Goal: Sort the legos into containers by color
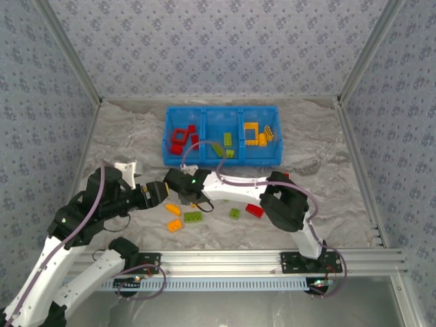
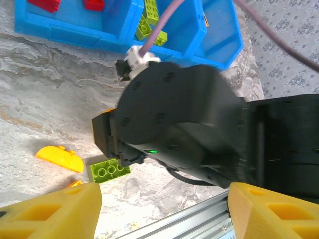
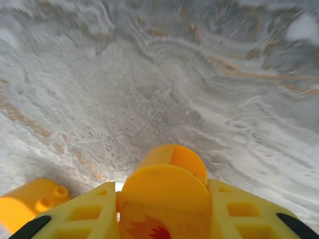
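Note:
My right gripper next lifts and carries the orange-yellow brick outward over the bare near part of the bottom of the orange-yellow section (image 1: 263,153). It releases it there, since matching bricks lie inside.
My right gripper (image 3: 164,193) is shut on an orange-yellow brick with a rounded top (image 3: 167,181), close above the table. From above, that gripper (image 1: 180,196) hangs at the left of the loose bricks. My left gripper (image 2: 162,215) is open, its yellow fingers (image 2: 50,211) wide apart, facing the right arm's black wrist (image 2: 174,124); from above the left gripper (image 1: 159,194) is just left of the right one. Loose on the table lie orange (image 1: 174,225), green (image 1: 193,217), small green (image 1: 234,213) and red (image 1: 254,210) bricks. The blue bin (image 1: 204,160) holds red, green and orange-yellow bricks in separate compartments.
The two wrists nearly touch at the table's near left. A second orange brick (image 3: 30,199) lies left of my right fingers. A half-round orange piece (image 2: 60,158) and a green brick (image 2: 108,171) lie ahead of my left gripper. An aluminium rail (image 1: 238,257) runs along the near edge.

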Robot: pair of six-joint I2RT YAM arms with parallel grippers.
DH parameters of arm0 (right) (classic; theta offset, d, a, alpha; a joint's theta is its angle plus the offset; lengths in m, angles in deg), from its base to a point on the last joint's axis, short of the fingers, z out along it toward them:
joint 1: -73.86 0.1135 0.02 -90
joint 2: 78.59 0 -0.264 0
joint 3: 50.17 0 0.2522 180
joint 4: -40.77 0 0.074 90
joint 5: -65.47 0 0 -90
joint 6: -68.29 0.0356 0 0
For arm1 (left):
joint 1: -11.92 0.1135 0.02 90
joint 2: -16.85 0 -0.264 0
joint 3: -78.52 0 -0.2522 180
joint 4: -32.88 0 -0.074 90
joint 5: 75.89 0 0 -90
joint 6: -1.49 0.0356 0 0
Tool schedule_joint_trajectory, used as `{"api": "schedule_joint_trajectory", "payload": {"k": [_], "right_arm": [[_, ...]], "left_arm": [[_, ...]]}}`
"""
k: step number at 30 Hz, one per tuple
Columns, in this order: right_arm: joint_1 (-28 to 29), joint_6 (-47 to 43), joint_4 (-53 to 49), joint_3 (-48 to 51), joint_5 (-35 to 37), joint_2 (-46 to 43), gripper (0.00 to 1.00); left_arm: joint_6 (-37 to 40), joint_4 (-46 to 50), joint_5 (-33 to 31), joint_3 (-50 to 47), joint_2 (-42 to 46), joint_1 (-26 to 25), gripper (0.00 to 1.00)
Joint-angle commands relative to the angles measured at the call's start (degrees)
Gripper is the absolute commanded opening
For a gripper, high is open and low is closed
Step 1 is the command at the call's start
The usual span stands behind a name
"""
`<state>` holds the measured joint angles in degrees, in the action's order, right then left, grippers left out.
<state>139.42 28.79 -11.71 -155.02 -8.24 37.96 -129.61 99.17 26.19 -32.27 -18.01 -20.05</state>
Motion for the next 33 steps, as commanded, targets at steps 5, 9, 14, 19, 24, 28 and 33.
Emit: {"api": "schedule_joint_trajectory", "payload": {"k": [5,9,14,19,24,28,33], "right_arm": [[-4.69,-4.61,-4.15,5.02,8.39,-14.70,0.28],[-12.05,-6.93,-4.93,12.40,9.35,-24.82,0.29],[-23.66,-13.83,-4.62,18.97,8.85,-32.97,0.29],[-33.60,-20.57,-1.63,17.28,5.64,-28.21,0.29],[-38.44,-24.19,-1.97,10.00,6.94,-17.70,0.29],[-39.99,-25.44,-5.38,2.51,8.55,-9.11,0.30],[-40.50,-25.24,-7.00,-1.31,10.99,-3.04,0.33]], "left_arm": [[-5.61,-14.82,2.37,-3.54,-5.08,-6.03,0.66],[-5.37,-19.96,-6.21,-0.95,-12.01,-17.21,0.67],[-3.78,-26.06,-16.72,3.69,-21.90,-28.64,0.67],[-3.39,-31.66,-20.65,5.30,-28.59,-32.00,0.66],[-2.54,-32.67,-21.11,8.45,-33.06,-33.13,0.67],[-2.13,-32.85,-22.11,9.86,-34.82,-34.31,0.66],[-2.67,-32.20,-23.70,9.49,-34.25,-34.86,0.67]]}}
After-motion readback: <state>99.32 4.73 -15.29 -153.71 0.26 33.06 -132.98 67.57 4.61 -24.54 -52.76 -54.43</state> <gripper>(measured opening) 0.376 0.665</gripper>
